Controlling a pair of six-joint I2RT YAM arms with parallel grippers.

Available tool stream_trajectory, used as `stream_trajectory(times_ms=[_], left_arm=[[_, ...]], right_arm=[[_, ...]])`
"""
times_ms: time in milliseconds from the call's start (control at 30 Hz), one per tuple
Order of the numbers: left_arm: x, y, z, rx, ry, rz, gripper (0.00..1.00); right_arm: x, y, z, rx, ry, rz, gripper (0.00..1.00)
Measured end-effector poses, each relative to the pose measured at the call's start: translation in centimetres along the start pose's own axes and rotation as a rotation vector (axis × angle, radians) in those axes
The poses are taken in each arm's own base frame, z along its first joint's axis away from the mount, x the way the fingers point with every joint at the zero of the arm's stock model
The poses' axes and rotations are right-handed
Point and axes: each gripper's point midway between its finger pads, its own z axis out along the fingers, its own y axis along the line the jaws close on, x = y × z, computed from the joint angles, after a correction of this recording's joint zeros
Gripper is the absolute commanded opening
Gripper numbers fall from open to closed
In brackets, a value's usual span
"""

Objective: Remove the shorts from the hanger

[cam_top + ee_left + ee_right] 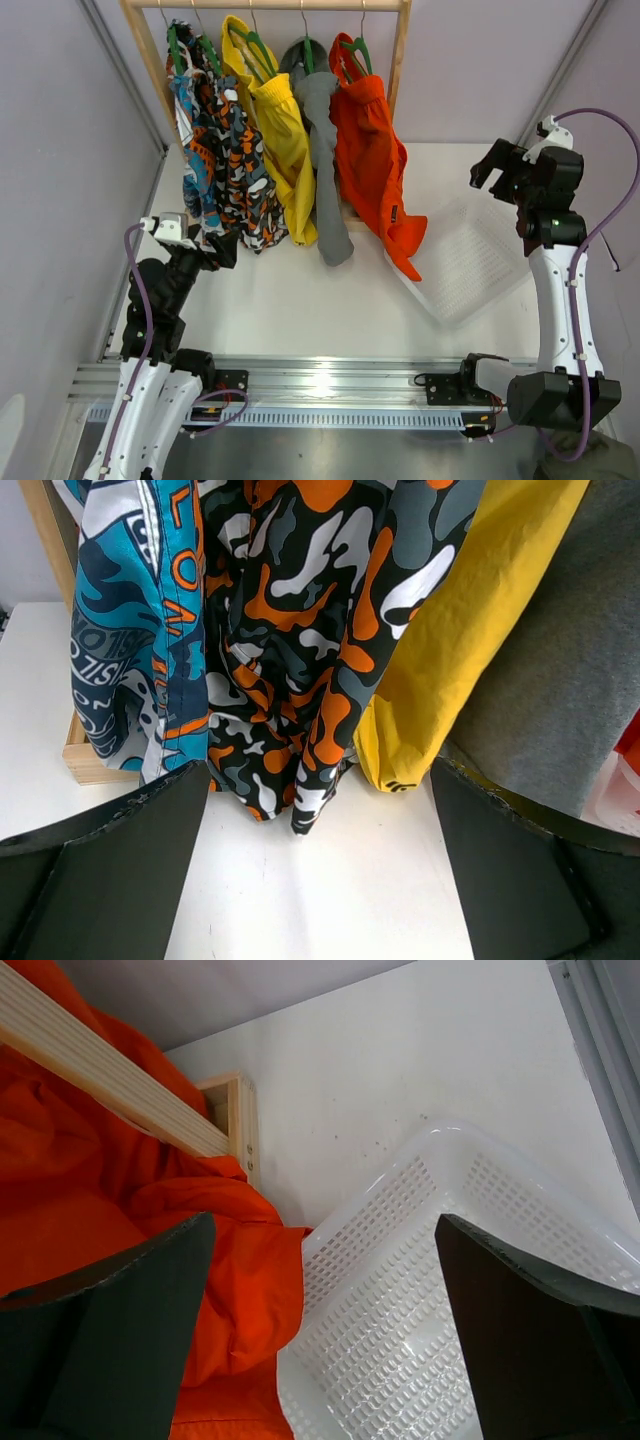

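The right gripper moves up and across to the dark green hanger's near arm (367, 62) next, since that sits higher than the gripper and to its left in the top view.
The orange-red shorts (372, 150) hang on a dark green hanger (352, 55) at the right end of the wooden rack; their lower end drapes toward the white basket (470, 262). In the right wrist view the shorts (90, 1220) fill the left side beside the basket (430, 1310). My right gripper (487, 165) is open and empty, raised above the basket's far side, to the right of the shorts. My left gripper (222, 247) is open and empty, low by the hem of the camouflage-patterned shorts (300, 630).
On the rack (400, 60) hang, from left, blue patterned shorts (190, 130), camouflage shorts (240, 170), yellow shorts (280, 130) and a grey garment (325, 150), each on a green hanger. The rack's wooden rail (110, 1085) and foot (85, 760) lie near the grippers.
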Motion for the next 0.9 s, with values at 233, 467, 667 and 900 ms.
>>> stream_trajectory(times_ms=[233, 467, 667, 900], left_arm=[[0.0, 0.0, 0.0, 0.002, 0.000, 0.002, 0.99], [0.2, 0.1, 0.1, -0.002, 0.007, 0.016, 0.99], [0.9, 0.3, 0.6, -0.011, 0.036, 0.013, 0.99], [1.6, 0.8, 0.9, -0.030, 0.064, 0.015, 0.99]], right_arm=[[-1.2, 3.2, -1.0, -0.154, -0.006, -0.139, 0.99], [1.7, 15.7, -3.4, -0.582, 0.060, -0.553, 0.99], [-1.2, 21.0, -2.8, -0.697, 0.027, -0.554, 0.99], [-7.0, 24.9, -1.8, -0.700, -0.084, -0.375, 0.95]])
